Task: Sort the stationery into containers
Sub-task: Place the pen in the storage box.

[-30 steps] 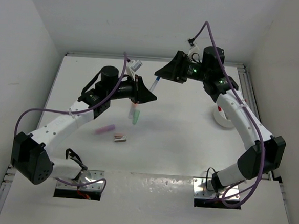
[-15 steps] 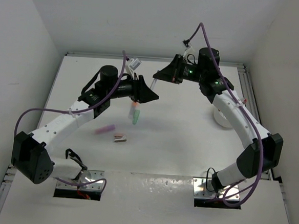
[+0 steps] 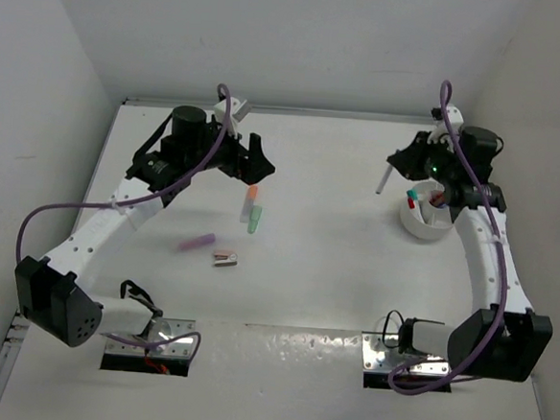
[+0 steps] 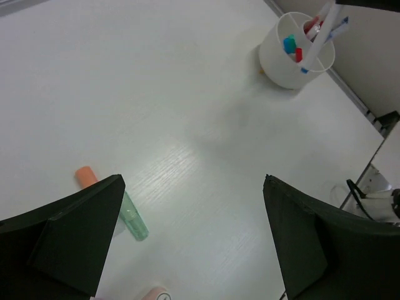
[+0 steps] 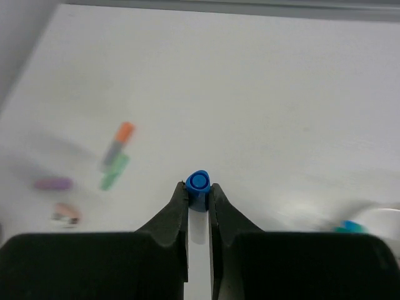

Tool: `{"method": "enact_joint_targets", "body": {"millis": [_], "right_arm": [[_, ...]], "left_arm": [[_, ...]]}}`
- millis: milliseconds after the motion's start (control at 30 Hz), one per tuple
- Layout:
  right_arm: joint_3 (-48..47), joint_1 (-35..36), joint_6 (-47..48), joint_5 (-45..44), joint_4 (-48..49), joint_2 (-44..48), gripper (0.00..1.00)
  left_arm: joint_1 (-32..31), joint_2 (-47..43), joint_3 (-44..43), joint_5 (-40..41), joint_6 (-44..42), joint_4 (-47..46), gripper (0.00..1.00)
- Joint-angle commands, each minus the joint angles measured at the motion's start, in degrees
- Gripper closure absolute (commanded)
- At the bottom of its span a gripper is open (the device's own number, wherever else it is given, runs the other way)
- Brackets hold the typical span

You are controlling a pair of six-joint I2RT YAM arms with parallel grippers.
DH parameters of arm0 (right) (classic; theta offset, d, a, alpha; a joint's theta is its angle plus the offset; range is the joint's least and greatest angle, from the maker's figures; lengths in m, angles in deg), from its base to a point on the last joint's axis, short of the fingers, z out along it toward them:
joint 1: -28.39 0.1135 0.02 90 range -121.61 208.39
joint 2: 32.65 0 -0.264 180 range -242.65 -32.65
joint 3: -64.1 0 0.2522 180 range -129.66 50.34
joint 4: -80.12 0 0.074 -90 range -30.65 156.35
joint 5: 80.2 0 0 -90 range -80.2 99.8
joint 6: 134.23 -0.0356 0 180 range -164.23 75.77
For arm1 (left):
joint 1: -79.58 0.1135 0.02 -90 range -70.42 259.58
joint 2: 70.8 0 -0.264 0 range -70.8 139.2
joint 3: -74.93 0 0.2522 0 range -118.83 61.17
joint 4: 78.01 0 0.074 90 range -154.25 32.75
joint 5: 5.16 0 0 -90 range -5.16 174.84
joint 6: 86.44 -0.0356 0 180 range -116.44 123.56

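Observation:
The robot will move the white pen in its right gripper over the tub [image 3: 426, 211] [image 5: 382, 229] next, then lower it beside the red- and teal-capped pens.
My right gripper [image 5: 199, 186] is shut on a thin white pen with a blue cap [image 5: 199, 181]. In the top view this pen [image 3: 383, 182] hangs from the right gripper [image 3: 396, 162], just left of the round white tub [image 3: 421, 225], which holds red- and teal-capped pens. My left gripper [image 4: 192, 181] is open and empty above the table, near the orange highlighter [image 3: 250, 194] and the green highlighter [image 3: 255, 219]. A pink highlighter [image 3: 198, 243] and a small pinkish-brown block [image 3: 225, 259] lie nearer the arms. The left wrist view also shows the tub [image 4: 284, 65] far off.
White walls close in the table at the back and on both sides. A metal rail [image 3: 462, 151] runs along the right edge behind the tub. The arm bases and their mounting plates [image 3: 151, 340] sit at the near edge.
The right gripper shut on the blue-capped pen and swung right with it to beside the tub. The left gripper opened wide and drew back to the left.

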State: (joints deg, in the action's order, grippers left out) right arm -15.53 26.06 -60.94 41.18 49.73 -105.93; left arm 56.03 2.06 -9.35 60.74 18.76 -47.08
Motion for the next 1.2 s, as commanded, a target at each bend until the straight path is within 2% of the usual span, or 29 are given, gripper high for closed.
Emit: {"method": "enact_joint_targets", "body": {"millis": [0, 133, 300, 533, 933, 1000, 1033, 1100, 1133, 1167], "right_arm": [[5.0, -4.2, 21.1, -5.7, 3.7, 2.7, 1.0], [8.2, -8.7, 28.9, -6.1, 6.7, 3.2, 1.0], [11.0, -11.1, 35.3, -6.5, 10.7, 1.6, 1.0], [12.7, -14.3, 37.5, -6.3, 11.8, -1.1, 1.0], [18.6, -15.1, 40.2, -5.5, 11.8, -0.6, 1.0], [18.9, -15.2, 40.8, -5.5, 11.4, -0.5, 0.93], [18.8, -15.2, 40.8, -5.7, 10.8, -0.5, 0.84], [18.4, -15.3, 40.8, -5.9, 8.9, -0.2, 0.73], [17.9, -15.5, 40.8, -5.9, 8.1, 0.3, 0.63], [17.7, -15.5, 40.7, -5.9, 7.3, 0.7, 0.59]], "left_arm": [[1.0, 1.6, -2.8, 1.9, -5.1, 3.3, 0.0], [1.3, 2.8, -2.9, 1.6, -6.2, 2.1, 0.0], [2.4, 4.9, -3.1, 0.3, -7.3, 2.1, 0.0], [4.6, 6.6, -3.7, -2.5, -7.4, 2.3, 0.0], [5.7, 7.0, -4.2, -0.3, -9.9, 4.0, 0.0], [6.5, 6.7, -4.2, 0.2, -11.8, 5.8, 0.0], [7.2, 6.4, -4.2, 1.3, -12.4, 7.2, 0.0], [8.2, 6.2, -4.3, 2.3, -14.5, 9.5, 0.0], [9.2, 6.2, -4.6, 2.6, -14.9, 12.2, 0.0], [9.8, 6.2, -4.7, 2.4, -17.5, 13.8, 0.0]]}}
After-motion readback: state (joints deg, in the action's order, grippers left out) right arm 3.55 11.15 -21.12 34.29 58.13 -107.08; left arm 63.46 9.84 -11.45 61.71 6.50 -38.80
